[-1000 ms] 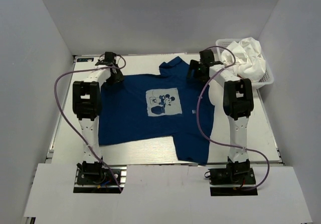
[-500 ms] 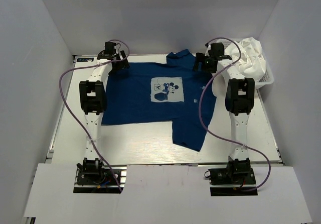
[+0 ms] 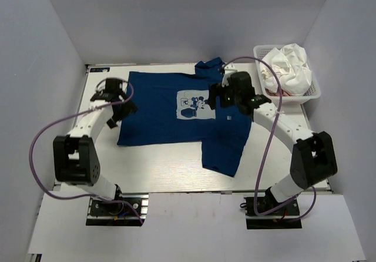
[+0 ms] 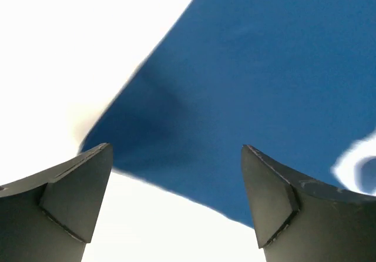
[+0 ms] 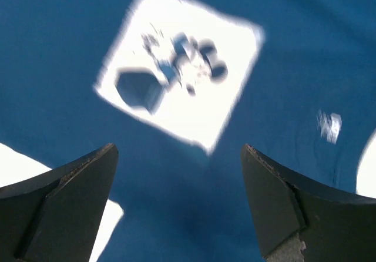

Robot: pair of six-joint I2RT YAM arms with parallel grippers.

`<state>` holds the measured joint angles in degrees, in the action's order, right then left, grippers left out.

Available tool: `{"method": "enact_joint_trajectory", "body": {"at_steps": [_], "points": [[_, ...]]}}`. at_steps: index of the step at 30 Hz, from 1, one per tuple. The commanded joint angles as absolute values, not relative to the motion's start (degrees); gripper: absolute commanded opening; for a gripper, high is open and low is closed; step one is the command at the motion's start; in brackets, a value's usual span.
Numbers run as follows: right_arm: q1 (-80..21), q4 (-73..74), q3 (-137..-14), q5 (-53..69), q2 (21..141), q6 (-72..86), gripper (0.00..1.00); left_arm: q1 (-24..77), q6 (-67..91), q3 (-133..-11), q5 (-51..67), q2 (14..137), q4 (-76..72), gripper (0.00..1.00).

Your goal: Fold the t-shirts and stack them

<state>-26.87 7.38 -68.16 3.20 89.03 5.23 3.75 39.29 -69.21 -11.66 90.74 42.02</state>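
Note:
The shirt's near corner (image 3: 121, 143), farthest from the basket, is closer to my base than my gripper's fingers are, so my left gripper will move back and down to it next.
The navy t-shirt (image 3: 158, 118) lies spread flat on the table, chest print (image 3: 194, 105) up, with one side hanging toward the near edge. My left gripper (image 3: 122, 109) hovers open over the shirt's left edge; the left wrist view shows the blue cloth (image 4: 252, 68) and white table between my left gripper (image 4: 176, 147) fingers, nothing held. My right gripper (image 3: 215, 95) is open above the shirt, just right of the print. In the right wrist view the print (image 5: 182, 68) lies ahead of my right gripper (image 5: 179, 147). A white t-shirt (image 3: 289, 62) is bunched in the basket.
The white mesh basket (image 3: 312, 93) stands at the back right corner. Grey walls close in the table on the left, back and right. Purple cables loop from both arms. Bare white tabletop (image 3: 164, 165) shows near the arm bases.
The navy shirt slid toward the back of the table. Both grippers then left its far edge: the left swung near-left, the right moved over the shirt beside the print.

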Motion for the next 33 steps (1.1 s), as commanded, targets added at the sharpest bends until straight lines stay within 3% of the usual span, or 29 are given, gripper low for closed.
{"method": "enact_joint_trajectory", "body": {"at_steps": [1, 8, 25, 30, 33], "points": [[-31.0, 10.8, -63.6, -7.7, 85.9, 9.1, 0.9, 2.3, 50.5, -56.1, -17.0, 86.4, 44.1, 1.0], [-41.2, 19.2, -54.0, -17.0, 77.9, 11.5, 0.9, -0.7, 53.4, -46.6, -15.4, 82.5, 40.0, 1.0], [-51.0, 26.6, -44.3, -22.2, 71.6, 15.1, 0.9, -2.4, 52.4, -47.3, -12.6, 85.7, 33.4, 1.0], [-51.2, 27.9, -41.8, -19.9, 68.0, 18.5, 0.9, -2.4, 51.9, -47.9, -10.5, 90.0, 33.4, 0.76], [-51.3, 30.0, -42.1, -19.6, 67.8, 21.0, 0.9, -2.4, 51.9, -46.2, -9.3, 90.0, 31.2, 0.35]]}}
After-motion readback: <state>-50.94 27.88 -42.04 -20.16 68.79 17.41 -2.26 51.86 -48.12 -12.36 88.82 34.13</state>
